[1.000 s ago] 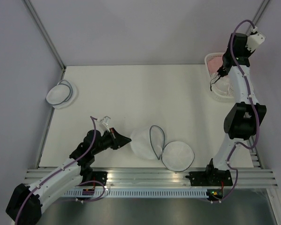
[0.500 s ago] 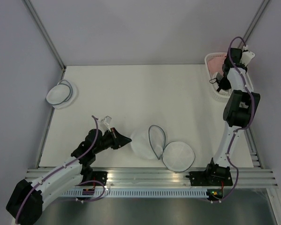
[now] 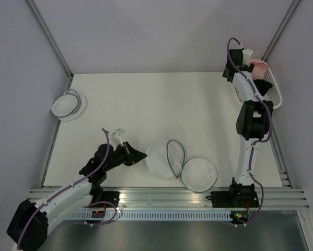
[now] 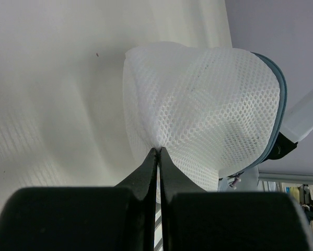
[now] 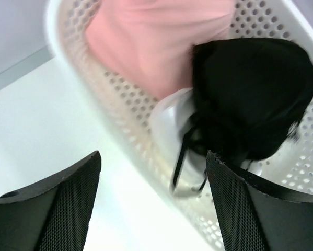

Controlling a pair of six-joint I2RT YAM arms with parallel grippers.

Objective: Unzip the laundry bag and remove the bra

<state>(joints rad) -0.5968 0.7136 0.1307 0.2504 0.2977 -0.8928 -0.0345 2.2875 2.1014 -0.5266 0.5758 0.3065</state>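
The lid's zipper edge opposite the bag lies well back and below, so the right gripper needs to move back and down onto that edge next.
The laundry bag (image 3: 159, 159) lies on its side near the table's front, a white mesh dome with a dark zipper rim (image 3: 175, 155). Its flat disc lid (image 3: 199, 173) is flipped open beside it. My left gripper (image 3: 140, 156) is shut on a pinch of the bag's mesh (image 4: 208, 99), the fingertips (image 4: 152, 157) pressed together. The black bra (image 5: 255, 89) lies in a white perforated basket (image 5: 146, 130), with a thin strap (image 5: 183, 154) near the basket's wall. My right gripper (image 5: 153, 178) hangs open over the basket's edge, holding nothing.
The basket (image 3: 274, 93) stands at the far right corner and also holds a pink garment (image 5: 151, 42). A smaller white dome with a pale rim (image 3: 67, 104) sits at the far left. Grey walls close in the table's left and back.
My right gripper has opened and let go of the black bra, which now rests in the basket. The right arm has swung towards the basket's back-left side. The left arm has held still.
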